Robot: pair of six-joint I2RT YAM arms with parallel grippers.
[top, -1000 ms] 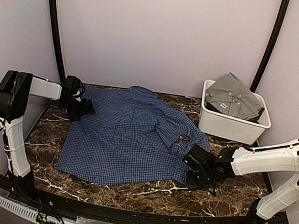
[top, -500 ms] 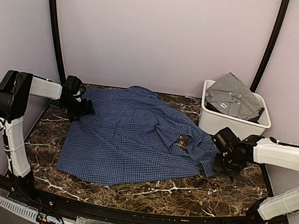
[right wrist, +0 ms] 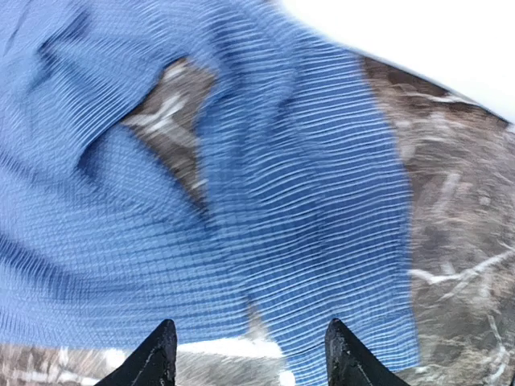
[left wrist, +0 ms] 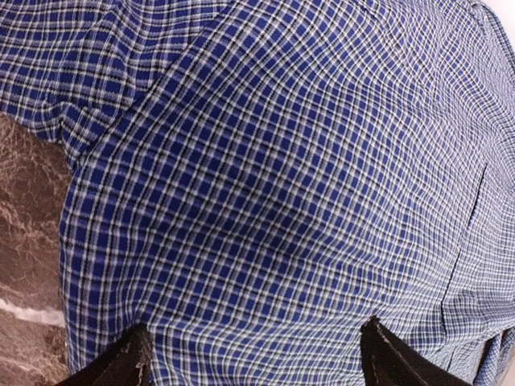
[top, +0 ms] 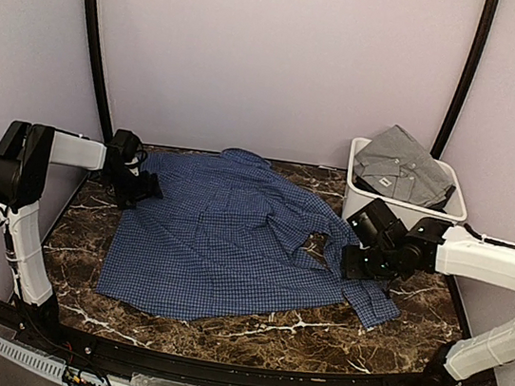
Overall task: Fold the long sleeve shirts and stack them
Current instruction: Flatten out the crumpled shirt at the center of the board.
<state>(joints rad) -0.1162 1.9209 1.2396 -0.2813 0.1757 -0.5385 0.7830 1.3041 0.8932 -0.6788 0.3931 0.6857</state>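
I need to move my open left gripper back along the navy-blue checked shirt's side edge onto the hem's near corner, which lies flat beside bare marble.
The navy-blue checked long sleeve shirt (top: pixel 223 236) lies spread on the marble table, with one sleeve (top: pixel 371 303) stretched toward the front right. A grey long sleeve shirt (top: pixel 404 164) lies folded in the white bin. My left gripper (top: pixel 143 185) is open at the blue shirt's far left edge; in the left wrist view its jaws (left wrist: pixel 257 362) stand wide over the checked cloth (left wrist: pixel 282 177). My right gripper (top: pixel 355 261) hovers over the sleeve, open; the right wrist view shows its jaws (right wrist: pixel 249 354) apart above the sleeve cloth (right wrist: pixel 306 201), nothing between them.
The white plastic bin (top: pixel 397 220) stands at the back right, just behind my right arm. Bare marble table (top: pixel 248 331) shows along the front edge and right of the sleeve. Two black poles rise at the back corners.
My right gripper dragged the sleeve out to the right, shut on it, then opened and let it go. The sleeve now lies flat, further right. The left arm has not moved.
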